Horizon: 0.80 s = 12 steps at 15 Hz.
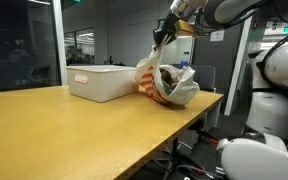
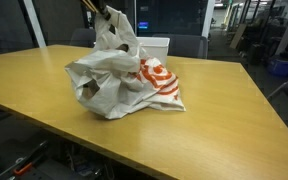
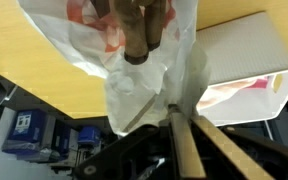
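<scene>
I will lower my gripper and turn it toward the bag next, and then I will let go of the fold.
A crumpled white plastic bag [image 1: 170, 84] with orange-red print lies on the wooden table [image 1: 74, 130]; it also shows in an exterior view as the same bag [image 2: 119, 78]. My gripper [image 1: 164, 38] hangs above it, shut on the bag's pulled-up top, which rises in a peak toward the gripper [image 2: 102, 12]. In the wrist view the two tan fingers [image 3: 182, 145] lie pressed together, and the gripper [image 3: 172, 108] pinches a fold of the bag [image 3: 134, 75]. Something brown [image 3: 136, 30] shows inside the bag's open mouth.
A white rectangular bin [image 1: 102, 82] stands right behind the bag; it also shows as the bin [image 2: 156, 46] and the bin [image 3: 239, 70]. The table edge [image 1: 184, 125] drops off close to the bag. Office chairs and the robot base [image 1: 279, 90] stand beyond.
</scene>
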### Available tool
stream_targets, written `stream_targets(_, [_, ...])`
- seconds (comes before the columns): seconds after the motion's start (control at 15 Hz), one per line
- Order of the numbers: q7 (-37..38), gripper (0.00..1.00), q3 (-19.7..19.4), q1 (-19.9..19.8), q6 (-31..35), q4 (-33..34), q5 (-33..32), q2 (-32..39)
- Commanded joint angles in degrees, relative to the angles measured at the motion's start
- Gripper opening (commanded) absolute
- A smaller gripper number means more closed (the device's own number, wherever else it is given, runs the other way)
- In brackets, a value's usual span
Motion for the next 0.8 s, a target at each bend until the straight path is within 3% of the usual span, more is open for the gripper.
stream_targets(0.0, [-6.0, 0.0, -5.0, 6.5, -3.2, -0.1, 5.0, 0.5])
stream_targets(0.2, [-10.2, 0.0, -9.0, 11.3, -5.7, -0.3, 8.5, 0.8])
stream_targets(0.33, [-10.3, 0.0, -9.2, 15.4, -8.9, -0.4, 10.5, 0.0])
stream_targets(0.4, [-10.5, 0.26, -9.2, 16.8, -10.2, -0.4, 11.5, -0.4])
stream_targets(0.47, [-10.5, 0.27, -9.2, 18.1, -11.6, -0.4, 12.1, -0.7])
stream_targets(0.73, [-9.9, 0.57, -6.2, 20.0, -20.0, -0.3, 12.7, -2.2])
